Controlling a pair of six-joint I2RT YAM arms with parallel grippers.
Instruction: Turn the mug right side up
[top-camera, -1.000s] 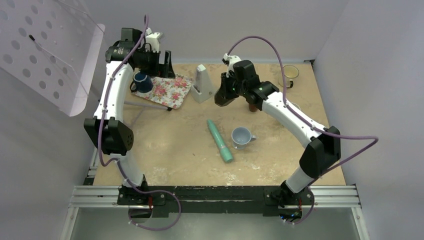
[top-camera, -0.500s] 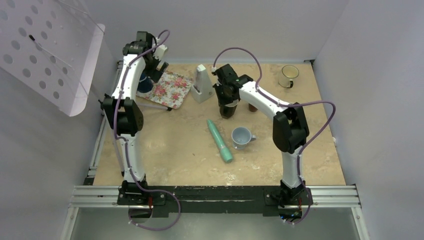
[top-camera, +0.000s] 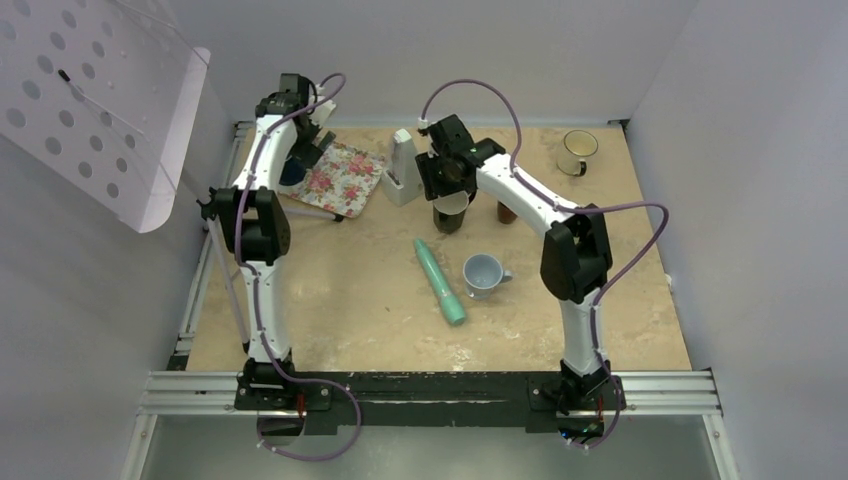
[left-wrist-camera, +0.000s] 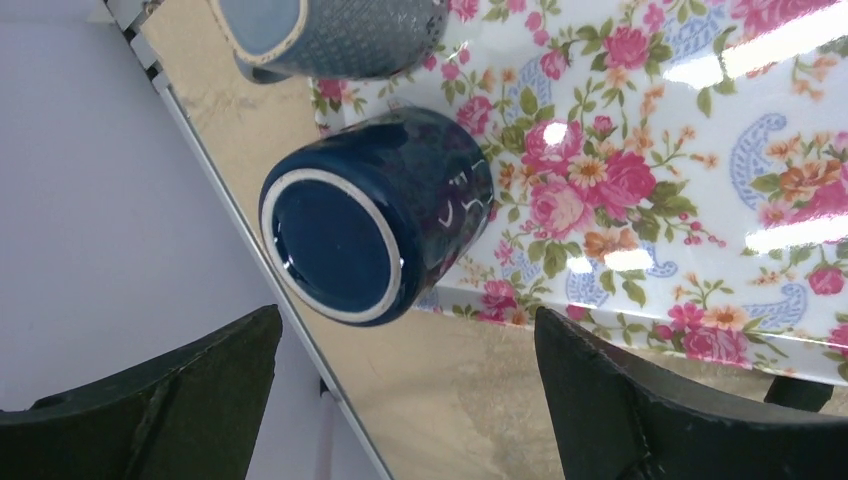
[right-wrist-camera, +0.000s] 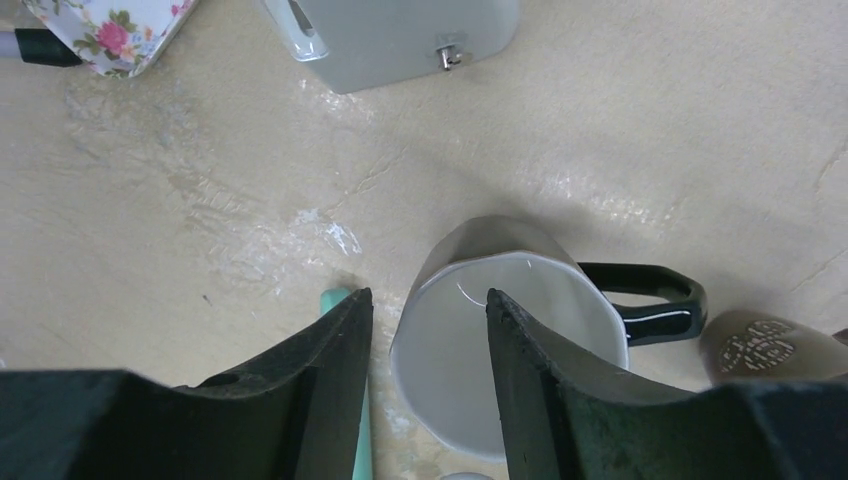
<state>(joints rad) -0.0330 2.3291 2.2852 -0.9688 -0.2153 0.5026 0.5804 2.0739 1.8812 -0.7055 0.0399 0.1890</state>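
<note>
My left gripper is above the dark blue mug (left-wrist-camera: 385, 215) on the floral tray (left-wrist-camera: 680, 200) and will lower and move right next; it's too early to close, because the mug, its white-ringed base still facing up, isn't between the fingers yet.
A dark blue mug (left-wrist-camera: 375, 215) stands upside down on the near left corner of the floral tray (left-wrist-camera: 680, 200), its white-ringed base facing up. It is mostly hidden by the arm in the top view (top-camera: 289, 173). My left gripper (left-wrist-camera: 407, 318) is open wide and empty, just above and beside this mug. A dark mug with a white inside and black handle (right-wrist-camera: 510, 340) stands upright on the table (top-camera: 450, 212). My right gripper (right-wrist-camera: 428, 295) is open just above its left rim, holding nothing.
A blue-grey textured mug (left-wrist-camera: 340, 35) lies by the dark blue one. A teal tube (top-camera: 440, 281) and a light blue mug (top-camera: 482, 275) lie mid-table. A grey stand (top-camera: 405, 168), a brown object (top-camera: 507, 212) and a cream mug (top-camera: 577, 152) stand at the back.
My right gripper brought the dark mug down to the table, let go and rose a little. My left arm swung in over the tray corner.
</note>
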